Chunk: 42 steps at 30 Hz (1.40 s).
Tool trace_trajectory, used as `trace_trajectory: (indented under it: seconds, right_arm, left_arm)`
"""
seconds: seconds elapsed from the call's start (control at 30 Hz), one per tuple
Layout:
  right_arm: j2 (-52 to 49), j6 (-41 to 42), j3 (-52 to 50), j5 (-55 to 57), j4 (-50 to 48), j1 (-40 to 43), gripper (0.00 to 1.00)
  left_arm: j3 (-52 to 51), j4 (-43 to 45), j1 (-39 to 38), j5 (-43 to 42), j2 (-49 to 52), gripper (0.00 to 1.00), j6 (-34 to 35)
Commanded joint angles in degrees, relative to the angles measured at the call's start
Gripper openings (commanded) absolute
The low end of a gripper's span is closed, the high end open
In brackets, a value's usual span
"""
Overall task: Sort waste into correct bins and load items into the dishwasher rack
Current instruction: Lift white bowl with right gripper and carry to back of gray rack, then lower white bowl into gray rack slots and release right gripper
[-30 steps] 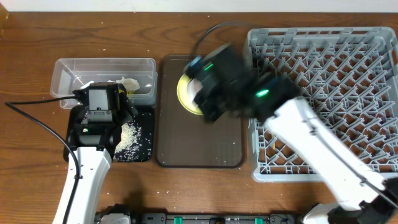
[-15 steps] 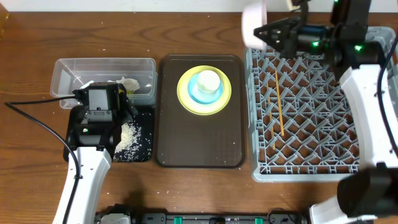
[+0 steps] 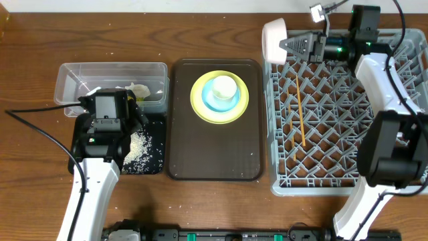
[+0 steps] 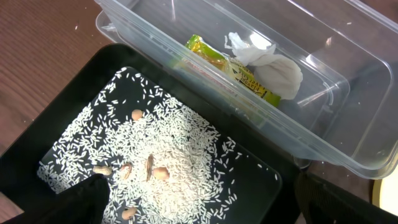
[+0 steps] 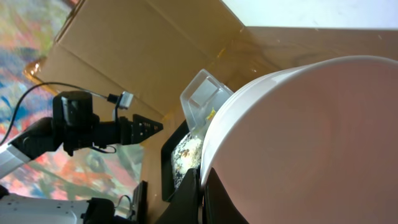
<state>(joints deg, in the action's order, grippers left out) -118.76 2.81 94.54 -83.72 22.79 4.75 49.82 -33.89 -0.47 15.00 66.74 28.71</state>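
I need to move my right gripper down and to the right in the overhead view next, and let go of the pinkish-white bowl in the rack corner beyond the chopsticks, because the bowl sticks out over the rack's edge.
My right gripper (image 3: 289, 45) is shut on the rim of the pale pinkish-white bowl (image 3: 274, 39), held on its side over the far-left corner of the grey dishwasher rack (image 3: 334, 181); that bowl (image 5: 311, 137) fills the right wrist view. Chopsticks (image 3: 300, 110) lie in the rack. The yellow plate (image 3: 200, 110), light blue bowl (image 3: 210, 102) and white cup (image 3: 224, 87) stand stacked. My left gripper (image 4: 205, 211) hangs open over rice (image 4: 168, 162) in the black tray (image 4: 81, 87). The wrapper (image 4: 224, 65) and tissue (image 4: 273, 68) lie in the clear tub (image 4: 348, 118).
The stack of crockery stands at the far end of a dark brown serving tray (image 3: 214, 161) between the bins and the rack. A few peanuts (image 4: 161, 173) lie among the rice. A black cable (image 3: 40, 130) runs across the table on the left.
My right arm swung from above the brown tray to the rack's far-left corner, carrying the pinkish-white bowl. The left arm has not moved.
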Motion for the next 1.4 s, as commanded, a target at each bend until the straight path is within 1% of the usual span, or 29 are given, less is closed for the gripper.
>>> trace_trajectory:
  seconds: [0.0,0.13,0.33,0.7,0.93,1.13,1.37]
  right_arm:
    - [-2.71,0.09,0.52,-4.48,-0.28,2.43,0.01]
    - [-5.20,-1.46,0.20,-4.83,-0.24,3.89,0.01]
    - [-7.41,-1.66,-0.76,-4.59,-0.28,4.98,0.01]
    - [-7.61,-1.62,-1.33,-3.30,1.03,6.49,0.01]
    - [-7.61,-0.07,-1.33,-3.37,0.98,5.60,0.01]
    - [-7.61,-0.09,-1.33,-3.34,-0.02,3.10,0.01]
    - [-7.61,-0.09,-1.33,-3.32,-0.87,2.78,0.01]
  left_arm:
    - [0.87,0.00,0.20,0.70,0.24,0.98,0.52]
    - [0.87,0.00,0.20,0.70,0.24,0.98,0.52]
    - [0.87,0.00,0.20,0.70,0.24,0.98,0.52]
    - [0.87,0.00,0.20,0.70,0.24,0.98,0.52]
    - [0.87,0.00,0.20,0.70,0.26,0.98,0.52]
    - [0.87,0.00,0.20,0.72,0.24,0.98,0.52]
    - [0.87,0.00,0.20,0.72,0.24,0.98,0.52]
